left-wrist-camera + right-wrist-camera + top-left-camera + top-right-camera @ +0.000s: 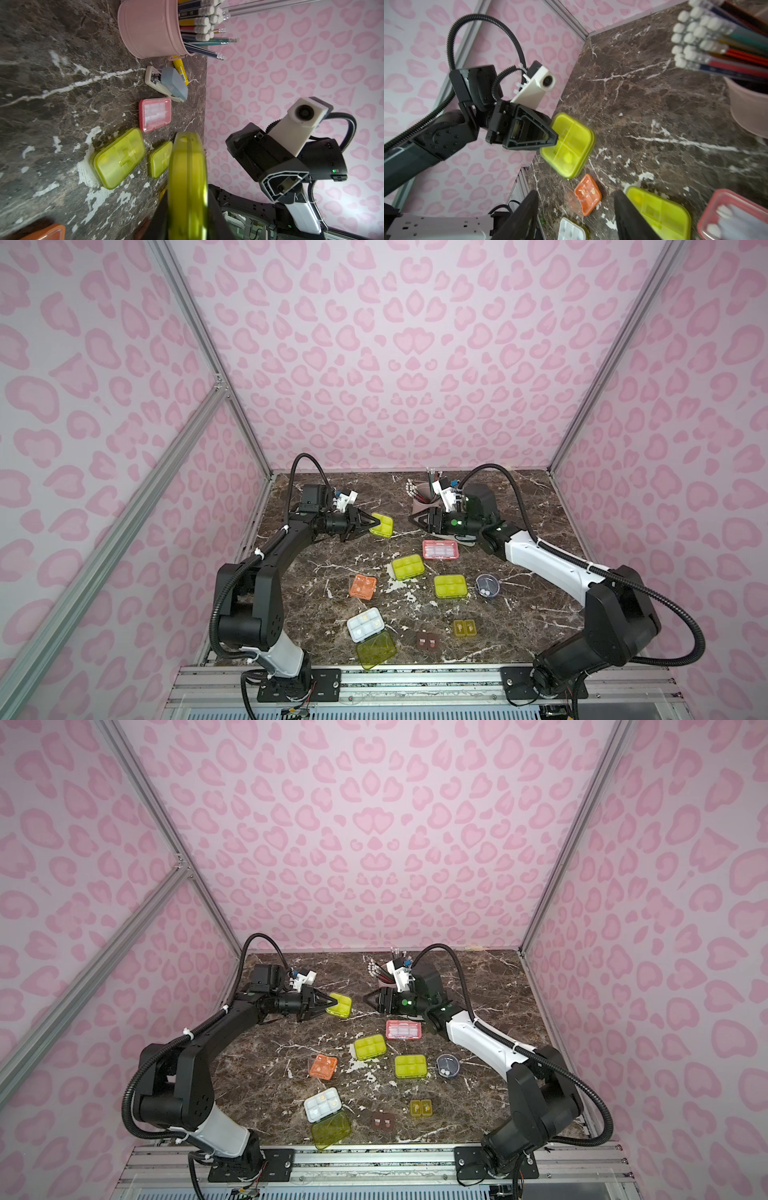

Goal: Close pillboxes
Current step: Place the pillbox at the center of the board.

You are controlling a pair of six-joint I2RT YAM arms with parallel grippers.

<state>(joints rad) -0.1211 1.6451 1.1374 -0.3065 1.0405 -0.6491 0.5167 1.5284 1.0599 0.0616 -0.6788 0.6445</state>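
My left gripper holds the yellow-green pillbox, whose lid is already down. It should next lower the pillbox to the bare marble beyond the orange pillbox and let go of it there.
My left gripper is shut on one edge of a yellow-green pillbox, which it holds at the back left with the lid down; the left wrist view shows this pillbox edge-on. My right gripper faces it from the right, open and empty. On the table lie a pink pillbox, two lidded yellow-green ones, a round dark-blue one, an orange one with its clear lid open, a white tray with its lid folded out, a brown one and an olive one.
A pink cup of pencils stands at the back, just behind my right gripper. A grey-blue stapler and a yellow glue stick lie beside it. Patterned walls close in the table on three sides.
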